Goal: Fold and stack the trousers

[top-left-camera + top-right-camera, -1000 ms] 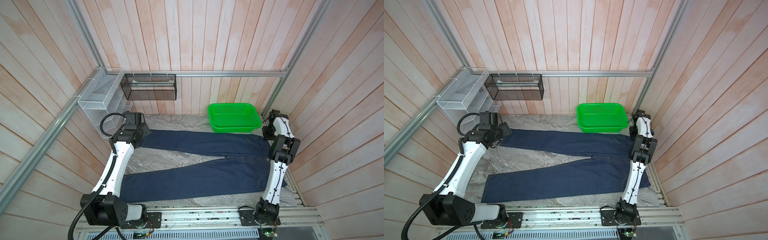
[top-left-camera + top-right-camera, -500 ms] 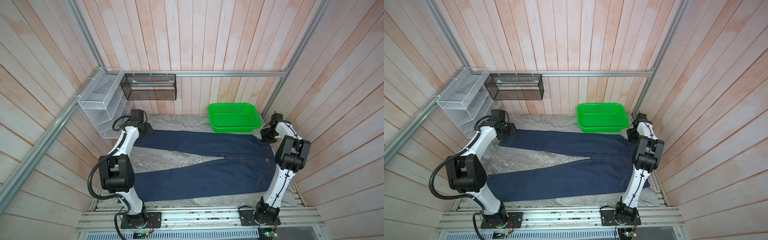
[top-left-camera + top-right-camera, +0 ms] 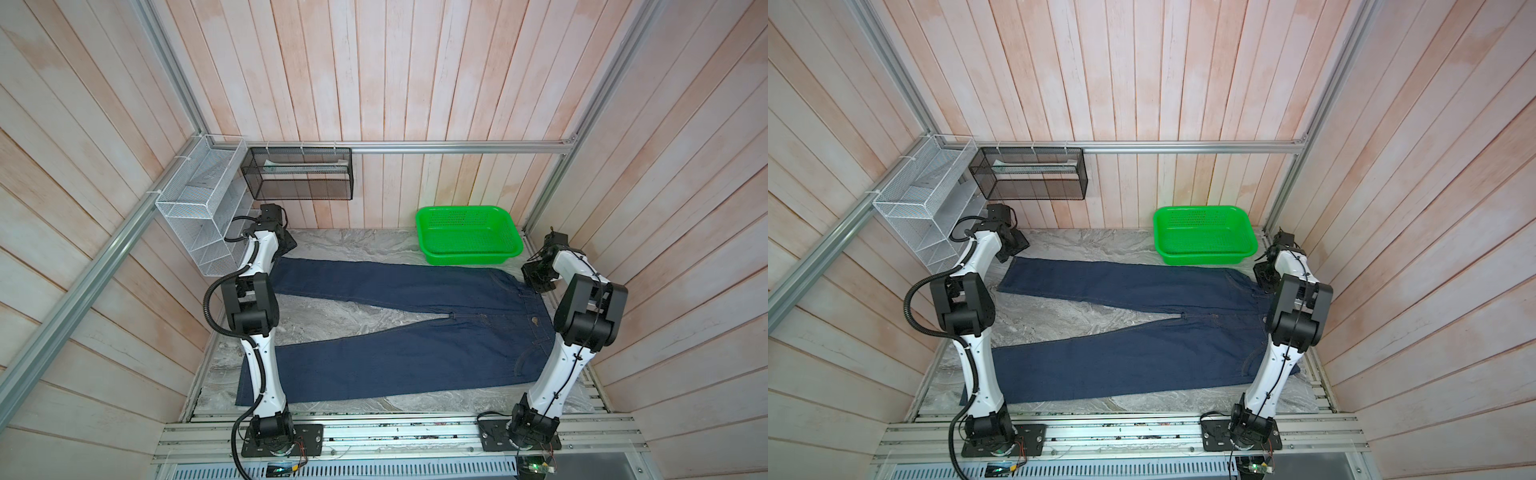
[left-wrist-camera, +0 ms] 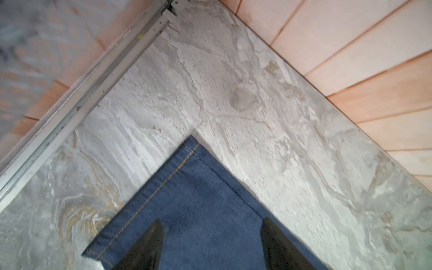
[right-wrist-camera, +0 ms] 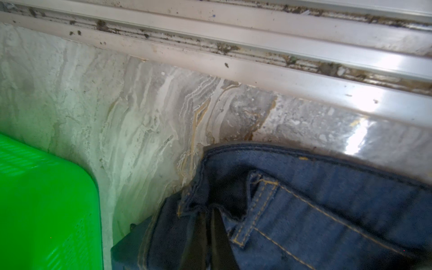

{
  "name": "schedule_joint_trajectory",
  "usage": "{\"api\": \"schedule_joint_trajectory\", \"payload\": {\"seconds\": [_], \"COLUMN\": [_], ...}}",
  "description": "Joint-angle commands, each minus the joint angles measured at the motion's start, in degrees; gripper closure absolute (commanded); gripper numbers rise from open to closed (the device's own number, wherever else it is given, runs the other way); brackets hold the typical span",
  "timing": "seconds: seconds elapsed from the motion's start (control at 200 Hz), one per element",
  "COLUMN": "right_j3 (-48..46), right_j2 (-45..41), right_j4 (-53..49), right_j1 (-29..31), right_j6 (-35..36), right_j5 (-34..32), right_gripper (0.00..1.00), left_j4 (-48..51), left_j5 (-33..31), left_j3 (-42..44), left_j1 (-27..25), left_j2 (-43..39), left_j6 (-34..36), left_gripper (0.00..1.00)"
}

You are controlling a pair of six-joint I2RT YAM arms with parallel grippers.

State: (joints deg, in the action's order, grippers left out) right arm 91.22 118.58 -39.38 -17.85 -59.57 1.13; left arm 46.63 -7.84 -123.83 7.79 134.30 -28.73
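Observation:
The fingers of my open left gripper are above the cloth, and the cuff's far corner [image 3: 1017, 260] [image 4: 191, 143] lies flat on the tabletop. My left gripper should move down toward that corner.
The dark blue trousers [image 3: 415, 353] [image 3: 1142, 357] lie flat on the marbled table [image 3: 353, 316], legs spread to the left and waist at the right. My left gripper [image 3: 286, 249] [image 3: 1014, 248] [image 4: 211, 223] hangs open over the far leg's hem corner [image 4: 187, 177], one finger [image 4: 149, 247] on each side above the cloth. My right gripper [image 3: 536, 279] [image 3: 1264, 277] [image 5: 211, 215] is shut at the far corner of the waistband [image 5: 304, 177], where the denim is bunched around its fingertips beside a belt loop [image 5: 254, 210].
A green basket [image 3: 469, 243] [image 3: 1204, 239] [image 5: 46, 198] stands at the back right, close to the waist. A white wire rack [image 3: 199, 208] and a black mesh basket [image 3: 299, 174] hang at the back left. Aluminium rails [image 5: 233, 58] [image 4: 70, 105] edge the table.
The left arm has reached out, its elbow now lower and farther back. The left gripper has come down toward the far hem corner. The trousers lie as before.

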Motion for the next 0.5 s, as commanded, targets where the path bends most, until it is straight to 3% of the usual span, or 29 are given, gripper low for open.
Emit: {"api": "schedule_joint_trajectory", "payload": {"seconds": [0.0,0.165,0.495], "right_j3": [-4.76,-10.25,-10.47], "right_j2": [-4.44,-7.23,-7.87], "right_j4": [0.16,3.08,1.92], "right_j1": [-2.16,-4.23,-4.3], "right_j6": [0.21,0.11,1.21], "right_j5": [-1.57,-1.66,-1.68], "right_gripper": [1.0,1.0,1.0], "left_j4": [4.75,5.11,4.01], "left_j5": [-2.38,-1.11,-0.1], "left_j3": [-7.45,-15.76,-19.29], "left_j1": [0.86,1.26,1.79], "left_j2": [5.57,13.03,20.48], "left_j6": [0.78,1.75,2.61], "left_gripper": [0.31,0.32,0.33]}}
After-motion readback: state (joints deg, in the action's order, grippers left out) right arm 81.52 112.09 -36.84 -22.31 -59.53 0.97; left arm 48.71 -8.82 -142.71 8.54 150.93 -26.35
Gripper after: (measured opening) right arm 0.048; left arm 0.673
